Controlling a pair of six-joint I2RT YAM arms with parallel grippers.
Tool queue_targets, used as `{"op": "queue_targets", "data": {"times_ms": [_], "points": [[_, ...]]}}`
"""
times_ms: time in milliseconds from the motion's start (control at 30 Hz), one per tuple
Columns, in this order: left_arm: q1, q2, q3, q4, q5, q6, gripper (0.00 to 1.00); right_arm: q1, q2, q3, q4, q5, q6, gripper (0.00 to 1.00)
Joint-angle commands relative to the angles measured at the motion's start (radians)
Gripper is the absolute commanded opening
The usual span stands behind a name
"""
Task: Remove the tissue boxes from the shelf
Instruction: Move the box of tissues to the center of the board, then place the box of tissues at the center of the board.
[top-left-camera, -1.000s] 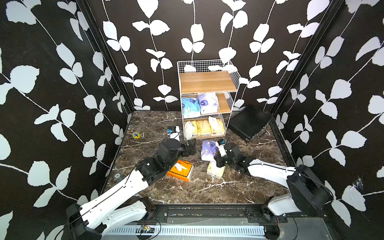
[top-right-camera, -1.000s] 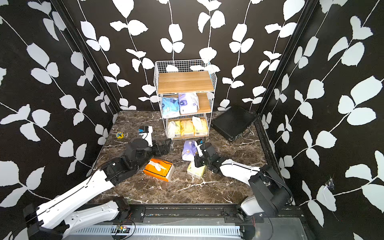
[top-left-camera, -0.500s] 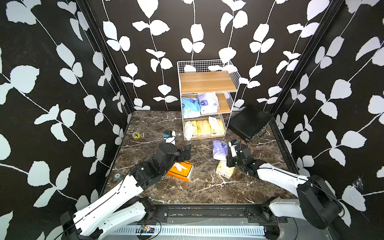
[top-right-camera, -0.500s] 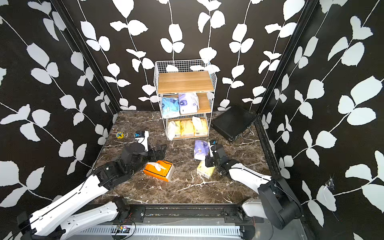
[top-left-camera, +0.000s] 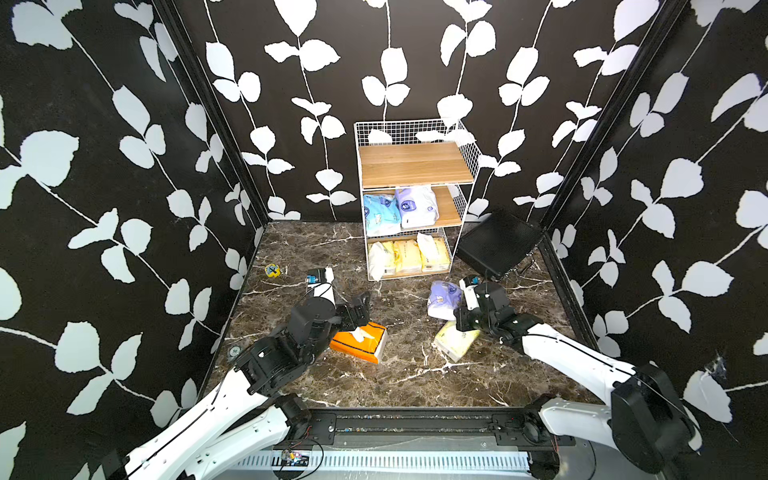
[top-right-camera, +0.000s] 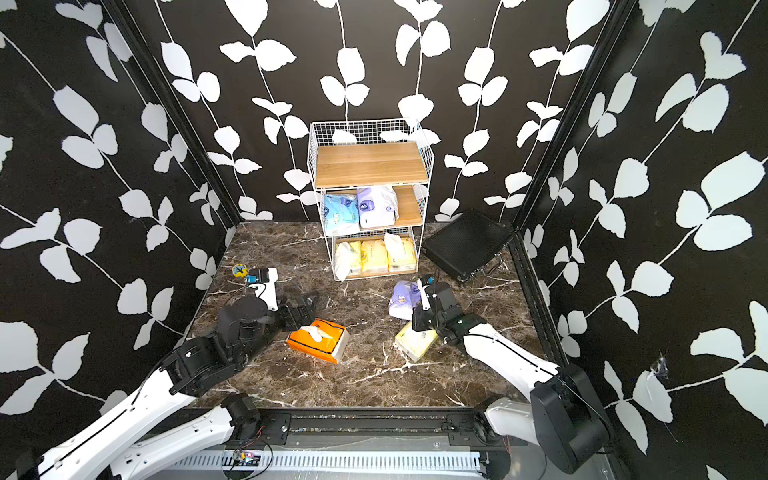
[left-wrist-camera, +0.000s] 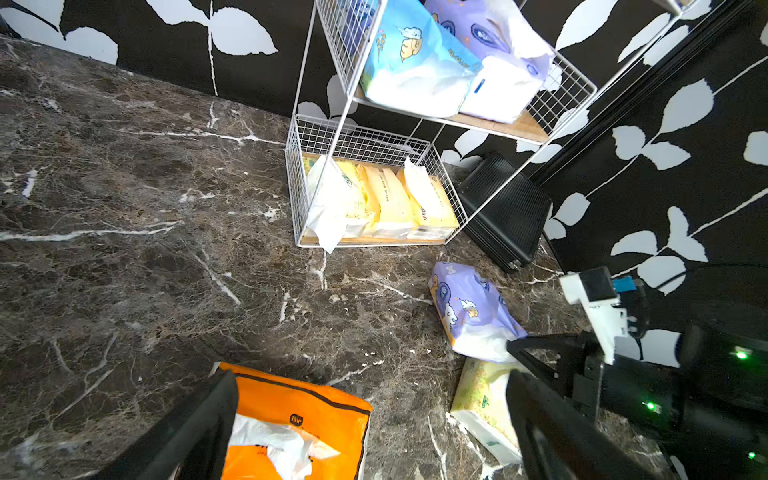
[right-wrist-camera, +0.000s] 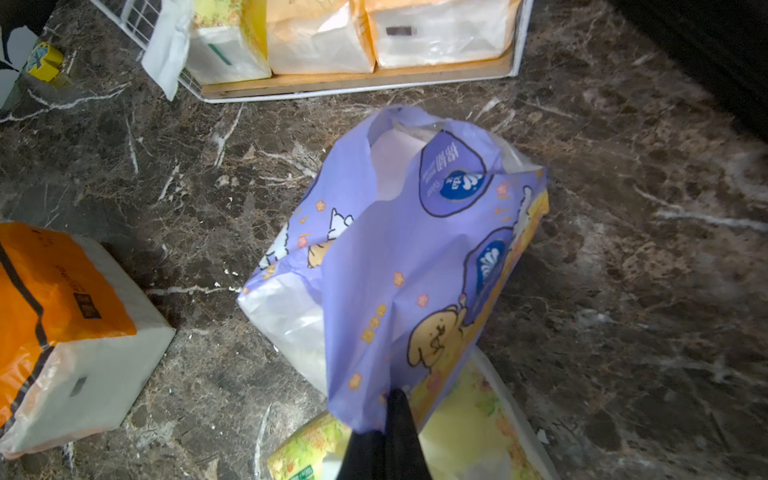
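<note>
I will lower the second lavender pack with my right gripper and release its edge, since bare tabletop is open there between the shelf (top-left-camera: 463, 172) and the pale yellow pack on the table.
The shelf (top-left-camera: 463, 172) stands at the back. Its middle tier holds a light blue pack (top-left-camera: 380, 212) and a lavender pack (top-left-camera: 417, 205). Three pale yellow packs (top-left-camera: 409, 255) fill the bottom tier. On the table lie an orange box (top-left-camera: 359, 343) and a pale yellow pack (top-left-camera: 455, 345). My left gripper (top-left-camera: 357, 309) hangs open just behind the orange box (left-wrist-camera: 299, 415), which lies by one finger (left-wrist-camera: 199, 428). My right gripper (right-wrist-camera: 395, 399) is shut on the wrapper edge of a second lavender pack (right-wrist-camera: 399, 257) (top-right-camera: 403, 293), in front of the shelf.
A flat black ribbed case (top-left-camera: 498, 245) lies on the table near the right wall, beside the shelf. A small yellow and blue object (top-left-camera: 272, 270) lies near the left wall. Black leaf-patterned walls close in three sides, and the arm rail (top-left-camera: 415, 424) runs along the front.
My right gripper has moved to the right, taking the lavender pack with it; the yellow pack on the table shifted right too. The left gripper drew back a little toward the front left.
</note>
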Motion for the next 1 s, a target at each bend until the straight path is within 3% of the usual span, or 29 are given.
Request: {"op": "queue_targets", "data": {"times_ms": [0, 300, 633, 667, 700, 767, 867, 967], "points": [[0.000, -0.023, -0.024, -0.047, -0.005, -0.013, 0.98, 0.054, 0.053, 0.033, 0.053, 0.012, 0.077, 0.00], [0.000, -0.018, -0.041, -0.060, 0.046, -0.027, 0.99, 0.151, 0.099, -0.036, 0.045, 0.156, 0.128, 0.00], [-0.001, 0.062, -0.007, -0.030, 0.057, -0.025, 0.98, 0.133, -0.082, -0.160, -0.113, 0.294, 0.089, 0.00], [-0.001, 0.061, -0.012, -0.023, 0.050, -0.023, 0.98, 0.130, -0.104, -0.164, -0.114, 0.287, 0.084, 0.08], [-0.002, 0.055, -0.018, -0.015, 0.045, -0.019, 0.98, 0.129, -0.122, -0.167, -0.112, 0.277, 0.078, 0.28], [-0.003, 0.037, -0.025, 0.001, 0.029, -0.001, 0.98, 0.128, -0.153, -0.160, -0.114, 0.258, 0.071, 0.48], [-0.003, -0.002, -0.013, -0.002, -0.002, 0.045, 0.99, 0.128, -0.196, -0.115, -0.134, 0.219, 0.056, 0.63], [-0.003, -0.031, 0.027, -0.030, -0.042, 0.115, 0.99, 0.127, -0.242, -0.048, -0.163, 0.208, 0.054, 0.66]]}}
